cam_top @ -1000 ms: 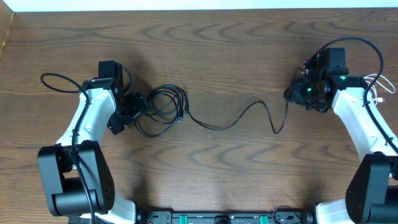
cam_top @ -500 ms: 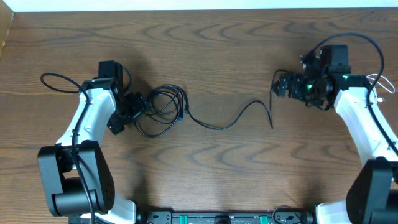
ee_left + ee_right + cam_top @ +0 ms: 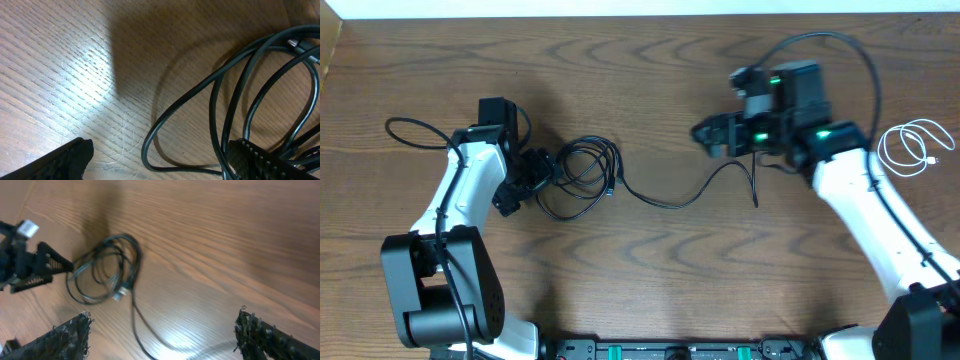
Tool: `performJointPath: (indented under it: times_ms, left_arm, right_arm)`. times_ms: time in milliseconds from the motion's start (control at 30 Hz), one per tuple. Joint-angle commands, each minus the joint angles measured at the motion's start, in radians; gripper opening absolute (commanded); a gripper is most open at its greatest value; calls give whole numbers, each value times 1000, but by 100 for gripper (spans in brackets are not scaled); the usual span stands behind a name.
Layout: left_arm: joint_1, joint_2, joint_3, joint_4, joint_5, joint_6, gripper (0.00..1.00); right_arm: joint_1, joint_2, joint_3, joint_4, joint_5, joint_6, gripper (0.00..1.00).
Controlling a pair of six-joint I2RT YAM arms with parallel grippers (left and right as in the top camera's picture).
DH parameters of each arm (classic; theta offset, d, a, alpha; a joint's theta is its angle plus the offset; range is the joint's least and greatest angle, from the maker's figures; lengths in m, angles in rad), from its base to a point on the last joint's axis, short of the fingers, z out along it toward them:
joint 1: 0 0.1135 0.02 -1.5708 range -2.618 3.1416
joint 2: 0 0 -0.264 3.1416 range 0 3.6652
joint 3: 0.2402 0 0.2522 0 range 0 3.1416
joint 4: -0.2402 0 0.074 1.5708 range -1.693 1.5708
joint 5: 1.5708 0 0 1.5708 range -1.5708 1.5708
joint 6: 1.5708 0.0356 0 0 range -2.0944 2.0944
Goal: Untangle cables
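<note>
I will move my right gripper down to the left in the overhead view and close it on the coil's far side [image 3: 585,142] [image 3: 119,238], because the black cable lies in overlapping loops.
A black cable lies coiled [image 3: 582,175] left of centre, and one strand [image 3: 690,195] trails right to a loose end [image 3: 755,200] on the table. My left gripper [image 3: 542,178] sits at the coil's left edge and is open. In the left wrist view the black loops [image 3: 225,100] lie between its fingers [image 3: 70,160], ungripped. My right gripper [image 3: 700,133] hovers open above the trailing strand with nothing in it. The right wrist view shows the coil [image 3: 107,272] ahead and the strand [image 3: 135,325] below its spread fingers [image 3: 270,340]. A white cable [image 3: 915,148] lies looped at far right.
A black arm wire [image 3: 415,130] loops out through the air by the left arm. The left gripper [image 3: 30,265] shows at the left edge of the right wrist view. A white strip [image 3: 640,8] runs along the table's far edge.
My right gripper opened and let go of the black cable's end, which now lies on the table. It then rose and swung left towards the centre, uncovering the white cable. The left arm stayed still.
</note>
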Motion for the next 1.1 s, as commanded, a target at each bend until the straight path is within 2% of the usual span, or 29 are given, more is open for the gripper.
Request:
performJointPath:
  times_ms: [0,167,400,567,733,800,900,967,1067]
  left_arm:
    - [6,8,-10,0,-13,-6,91]
    - [6,8,-10,5,-13,-6,91]
    - [6,8,-10,21,-13,-48,91]
    - [6,8,-10,28,-13,-54,91]
    - [6,8,-10,28,-13,-54,91]
    - [6,8,-10,29,-13,-54,91]
    - [6,8,-10,31,-13,-54,91]
    - [6,8,-10,31,-13,-54,91]
    - [6,8,-10,31,-13,-54,91]
  right_arm:
    - [86,52,11,59,84,130,91]
    - [185,153,11,207,75,290,92]
    - [292,334,11,491,-37,478,93]
    - [351,449,11,728,-36,619,87]
    - [372,489,11,843,-31,687,72]
    - [377,490,11,847,-23,687,59]
    - [377,490,11,854,-24,696,55]
    - [377,490,11,855,-24,705,41]
    - [377,490,11,857,-33,705,8]
